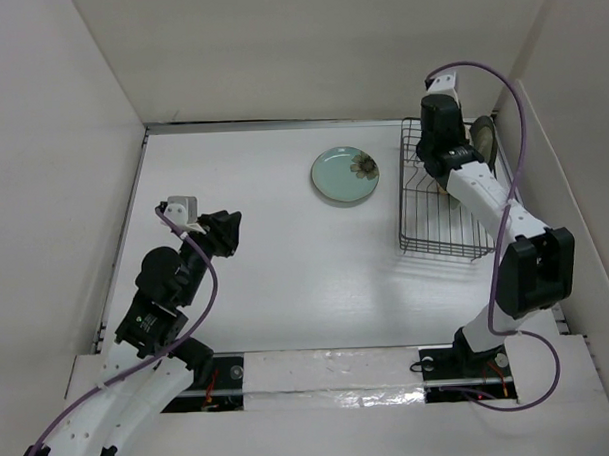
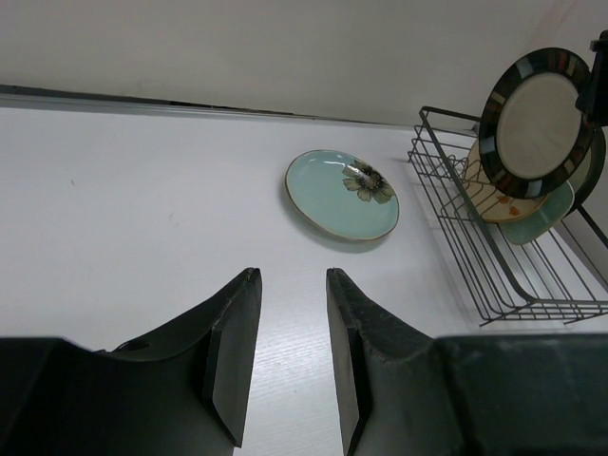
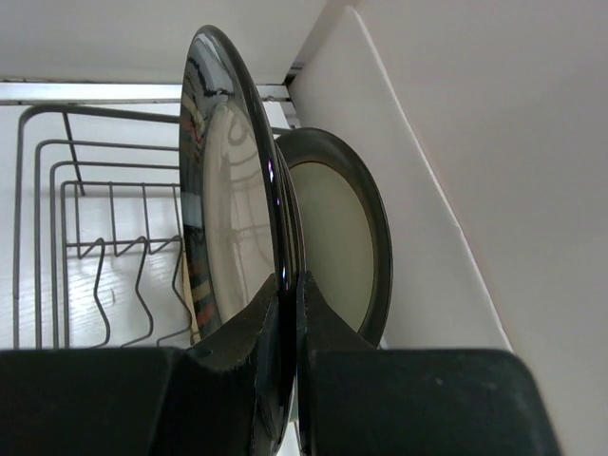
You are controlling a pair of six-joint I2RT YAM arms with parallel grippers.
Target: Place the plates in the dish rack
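Note:
The right gripper lowers the striped-rim plate at the rack's far end, beside the leaning floral plate next, since the striped-rim plate still hangs above the wires.
My right gripper (image 3: 290,280) is shut on the rim of the cream plate with the dark striped rim (image 3: 223,190). It holds the plate upright over the far end of the black wire dish rack (image 1: 435,245). In the left wrist view this plate (image 2: 535,119) hangs above the yellowish floral plate (image 2: 499,198) and the pale-green plate (image 2: 541,223), which lean in the rack (image 2: 475,275). The cream plate with the brown rim (image 3: 332,237) stands just behind the held plate. The teal plate with the dark flower (image 1: 345,175) lies flat on the table left of the rack. My left gripper (image 1: 230,229) is open and empty, far left of the teal plate (image 2: 342,195).
White walls close in the table on the left, back and right. The right wall (image 3: 456,142) is close behind the rack. The rack's near slots (image 3: 104,275) hold nothing.

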